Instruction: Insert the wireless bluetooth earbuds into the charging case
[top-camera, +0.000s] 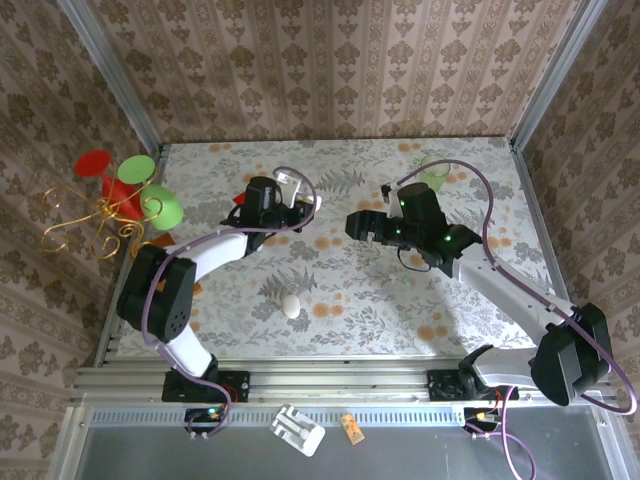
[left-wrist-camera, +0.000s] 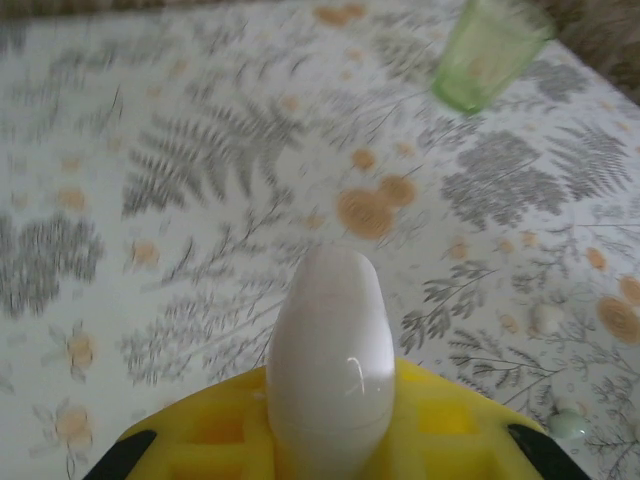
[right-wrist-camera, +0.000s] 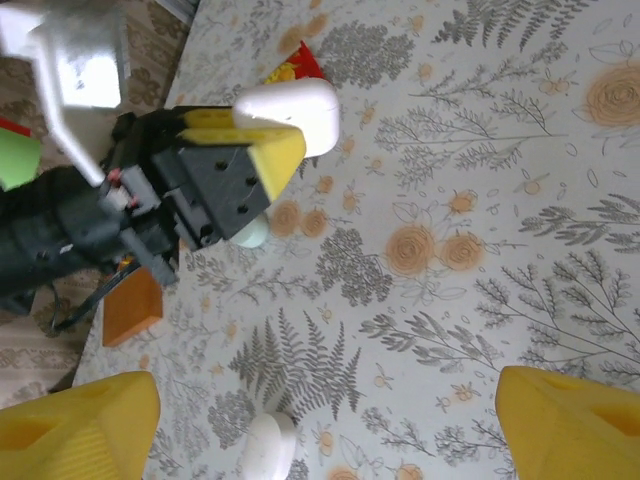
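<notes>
My left gripper lowers the white charging case (left-wrist-camera: 330, 350) next and releases it below, on the clear tablecloth by the leafy branch print (left-wrist-camera: 228, 358).
My left gripper (top-camera: 298, 210) is shut on the white charging case (left-wrist-camera: 330, 350), which stands up between its yellow fingers (left-wrist-camera: 450, 420) above the table. The right wrist view shows the same case (right-wrist-camera: 292, 108) in the left gripper (right-wrist-camera: 262, 140) from the side. I cannot tell whether its lid is open. My right gripper (top-camera: 358, 225) hovers just right of it, its jaws wide open (right-wrist-camera: 330, 420) over bare tablecloth with nothing between them. Two tiny pale pieces (left-wrist-camera: 548, 318) (left-wrist-camera: 568, 425) lie on the table. I cannot tell if they are the earbuds.
A white egg-shaped oval (top-camera: 292, 306) (right-wrist-camera: 268, 450) lies near the front middle. A green cup (top-camera: 433, 172) (left-wrist-camera: 485, 50) stands at the back right. A pale green disc (right-wrist-camera: 250, 232) and an orange block (right-wrist-camera: 132, 305) lie under the left arm. A red-and-green ornament (top-camera: 125, 190) stands at the left edge.
</notes>
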